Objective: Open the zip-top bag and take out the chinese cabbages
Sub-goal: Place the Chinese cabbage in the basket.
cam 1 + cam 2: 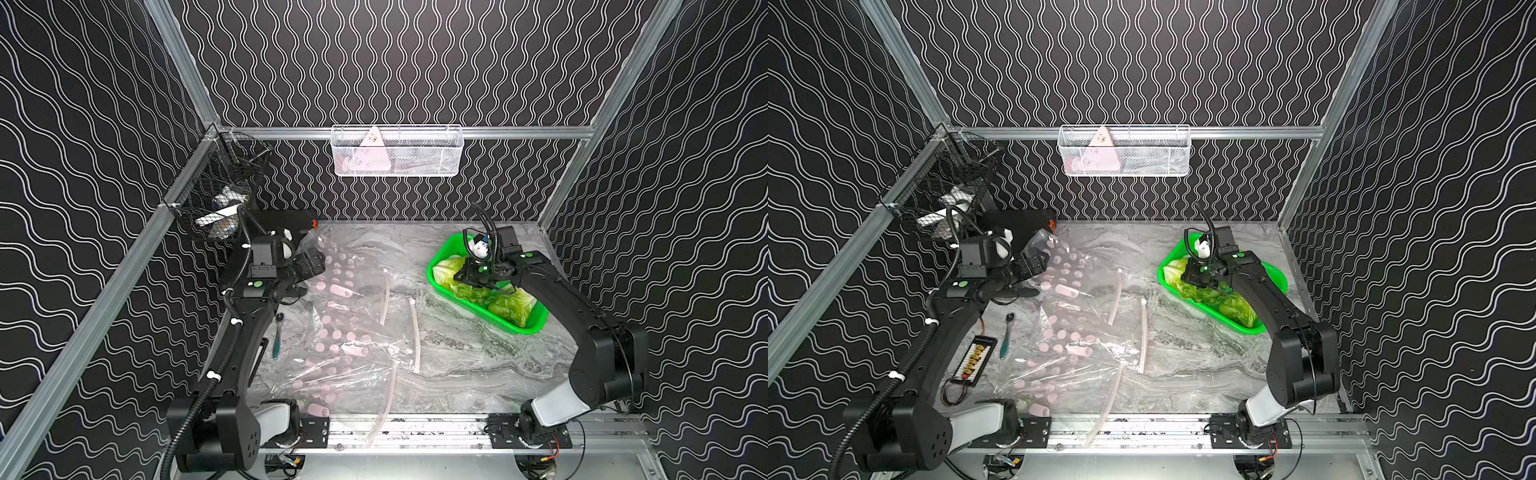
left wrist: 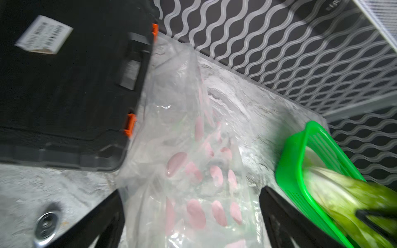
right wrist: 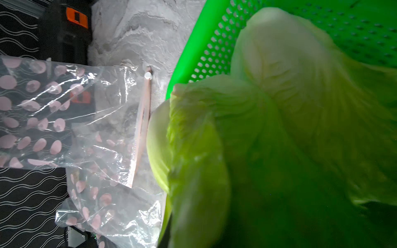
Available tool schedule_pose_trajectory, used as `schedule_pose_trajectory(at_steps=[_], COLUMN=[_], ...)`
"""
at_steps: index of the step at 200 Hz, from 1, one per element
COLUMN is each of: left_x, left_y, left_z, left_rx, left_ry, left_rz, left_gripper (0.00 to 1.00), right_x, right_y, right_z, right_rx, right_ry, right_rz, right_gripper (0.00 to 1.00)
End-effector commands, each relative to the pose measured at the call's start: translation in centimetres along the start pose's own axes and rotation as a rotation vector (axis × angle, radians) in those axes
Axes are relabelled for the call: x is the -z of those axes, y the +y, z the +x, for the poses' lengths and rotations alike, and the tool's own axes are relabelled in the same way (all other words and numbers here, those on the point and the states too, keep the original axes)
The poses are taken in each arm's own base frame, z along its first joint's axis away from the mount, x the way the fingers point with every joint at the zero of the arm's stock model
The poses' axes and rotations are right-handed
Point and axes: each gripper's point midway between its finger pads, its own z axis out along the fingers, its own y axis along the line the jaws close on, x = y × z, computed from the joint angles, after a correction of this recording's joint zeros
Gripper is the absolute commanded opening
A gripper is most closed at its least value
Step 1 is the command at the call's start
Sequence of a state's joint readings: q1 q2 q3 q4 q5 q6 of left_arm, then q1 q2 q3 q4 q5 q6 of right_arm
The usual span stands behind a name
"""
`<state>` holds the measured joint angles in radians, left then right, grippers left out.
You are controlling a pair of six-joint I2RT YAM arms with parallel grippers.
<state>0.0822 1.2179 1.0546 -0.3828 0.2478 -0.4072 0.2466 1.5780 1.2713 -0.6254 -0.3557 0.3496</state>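
Observation:
The right gripper needs to move down next into the green basket's end by the bag and release the cabbage there, because it is still above the basket's rim.
Three clear zip-top bags (image 1: pixel 353 316) (image 1: pixel 1075 316) with pink dots lie crumpled across the left half of the table, their pink zip strips (image 1: pixel 413 332) towards the middle. My left gripper (image 1: pixel 318 262) (image 1: pixel 1038 262) (image 2: pixel 190 190) is at the bags' far end, open, with bag film (image 2: pixel 193 171) between the wide jaws. The chinese cabbages (image 1: pixel 446 270) (image 1: pixel 1241 311) (image 3: pixel 279 64) lie in a green basket (image 1: pixel 536 328) (image 1: pixel 1254 330) (image 2: pixel 287 171) at the right. My right gripper (image 1: pixel 473 280) (image 1: pixel 1200 278) is shut just over them. A cabbage (image 3: pixel 204 128) hides its fingers in the right wrist view, so a hold cannot be made out.
A black case (image 1: pixel 291 220) (image 2: pixel 64 85) stands at the back left, touching the farthest bag. A teal-handled tool (image 1: pixel 277 336) (image 1: pixel 1007 336) and a connector board (image 1: pixel 973 359) lie beside the left arm. A black mesh basket (image 1: pixel 216 195) and a white one (image 1: pixel 397 151) hang on the walls.

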Motion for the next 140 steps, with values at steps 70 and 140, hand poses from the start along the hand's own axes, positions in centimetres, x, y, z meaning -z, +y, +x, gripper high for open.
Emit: schedule_pose_trajectory(at_steps=[70,140], left_x=[0.2,0.5], left_y=[-6.8,-5.4], left_z=[1.3,1.3], left_rx=[-0.200,-0.292], left_ry=[0.059,0.087], left_rz=[0.154,-0.016], left_gripper=[0.99,0.99], right_x=[-0.1,-0.1], right_y=[-3.9,-0.3], right_z=[-1.9,-1.0], right_rx=[0.209,0.207], right_ry=[-0.062,-0.084], right_rz=[0.205,-0.028], right_gripper=[0.00,0.00])
